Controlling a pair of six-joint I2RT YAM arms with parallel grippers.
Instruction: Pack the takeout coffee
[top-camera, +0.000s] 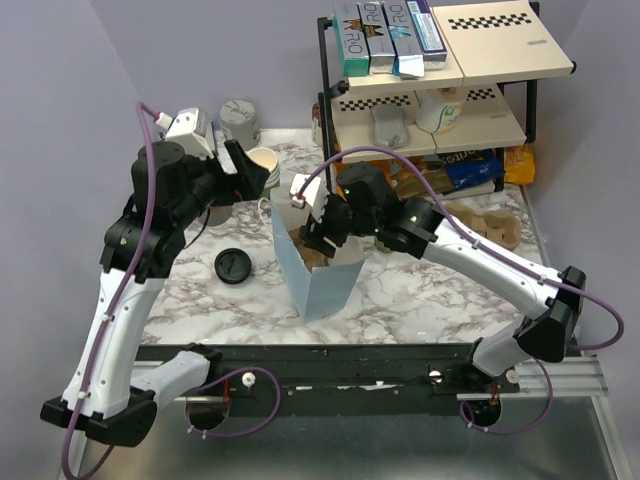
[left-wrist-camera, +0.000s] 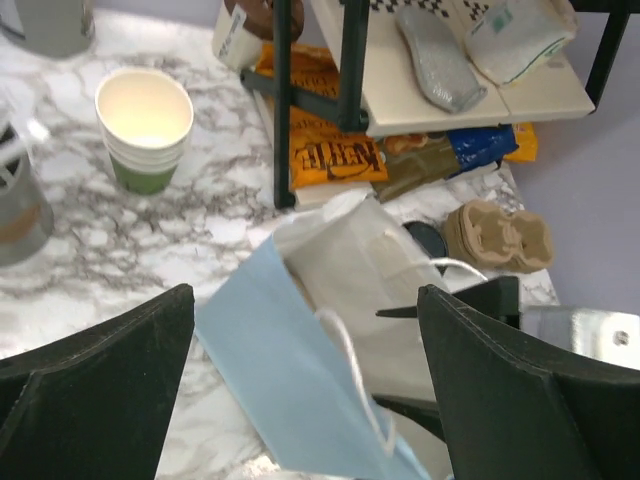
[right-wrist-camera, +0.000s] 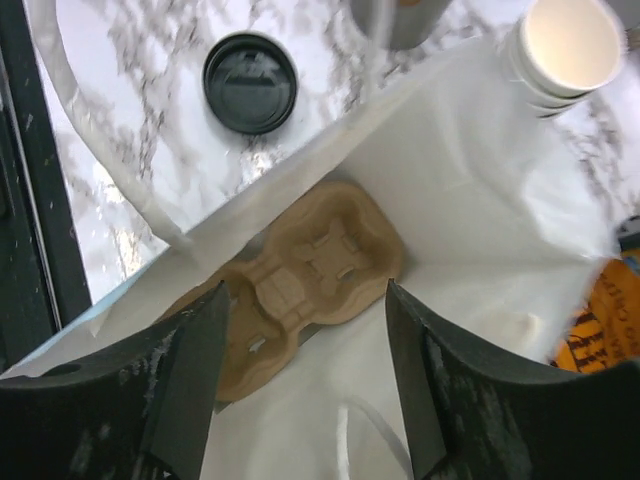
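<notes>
The left gripper lowers and turns, open, onto the bag's rim at its far corner by the cups (left-wrist-camera: 145, 125) next, since that corner stands clear of my right gripper.
A light blue paper bag (top-camera: 318, 275) stands open in the middle of the marble table (top-camera: 420, 290). A brown cardboard cup carrier (right-wrist-camera: 310, 270) lies at the bottom of the bag. My right gripper (top-camera: 318, 238) hangs over the bag's mouth, open, with nothing between its fingers (right-wrist-camera: 200, 350). My left gripper (top-camera: 242, 172) is left of the bag, near a stack of lidless cups (left-wrist-camera: 145, 125), and is open and empty (left-wrist-camera: 305, 300). A dark round rim (left-wrist-camera: 428, 238) peeks out behind the bag; I cannot tell whether it is the takeout coffee. The right arm hides that spot from above.
A loose black lid (top-camera: 232, 266) lies left of the bag. Grey containers (top-camera: 240, 120) stand at the back left. A black-framed shelf (top-camera: 430, 100) with boxes and snack packets fills the back right. Spare cardboard carriers (top-camera: 492, 226) lie in front of it.
</notes>
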